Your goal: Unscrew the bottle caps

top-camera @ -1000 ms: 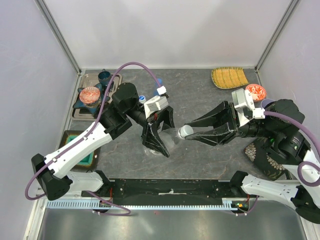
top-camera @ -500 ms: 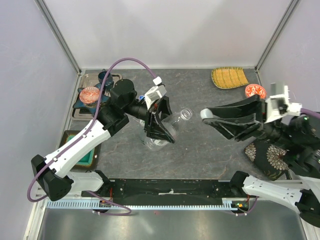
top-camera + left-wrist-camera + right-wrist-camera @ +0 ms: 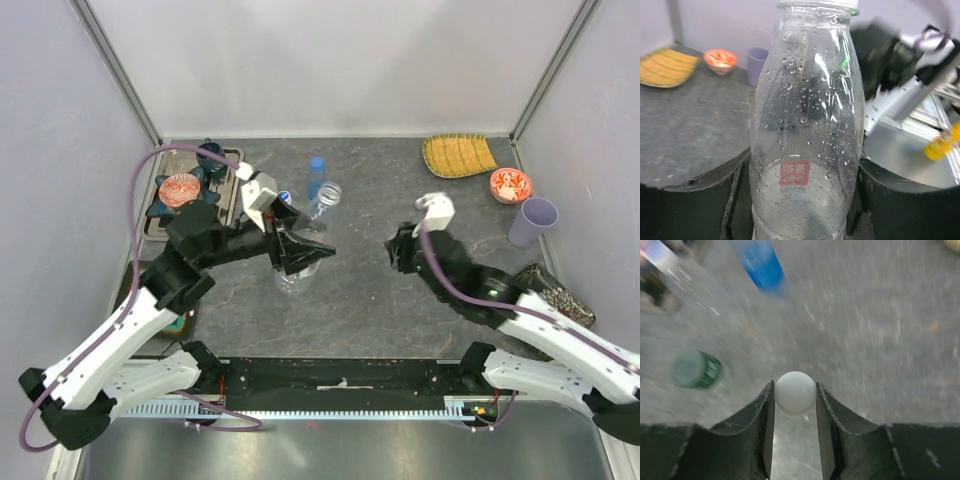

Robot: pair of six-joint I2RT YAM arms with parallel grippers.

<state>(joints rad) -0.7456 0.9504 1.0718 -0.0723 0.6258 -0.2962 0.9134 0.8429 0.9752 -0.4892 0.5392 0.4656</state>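
Note:
I should lower my right gripper toward the left in the top view and let go of the white cap (image 3: 795,392) there, because the tabletop beside the held bottle is bare.
My left gripper (image 3: 298,252) is shut on the plain clear bottle (image 3: 312,228) and holds it tilted, its open neck pointing toward the back. In the left wrist view the wet bottle (image 3: 805,125) fills the space between the gripper (image 3: 802,210) fingers. My right gripper (image 3: 403,250) is shut on a white cap (image 3: 795,392) and holds it above the table, right of the bottle. A blue-labelled bottle (image 3: 316,170) stands behind the held one and also shows in the right wrist view (image 3: 760,262). A green-labelled bottle (image 3: 697,371) shows blurred. The very short bottle does not show clearly.
A yellow woven mat (image 3: 458,154), a red bowl (image 3: 510,184) and a lilac cup (image 3: 533,220) sit at the back right. A patterned item (image 3: 548,290) lies at the right edge. A tray (image 3: 160,222) with a pink bowl (image 3: 180,188) and a dark cup (image 3: 208,152) is at the left.
My right gripper has pulled away from the bottle neck with the white cap and drawn back low to the right. My left gripper has drawn the bottle back to the left.

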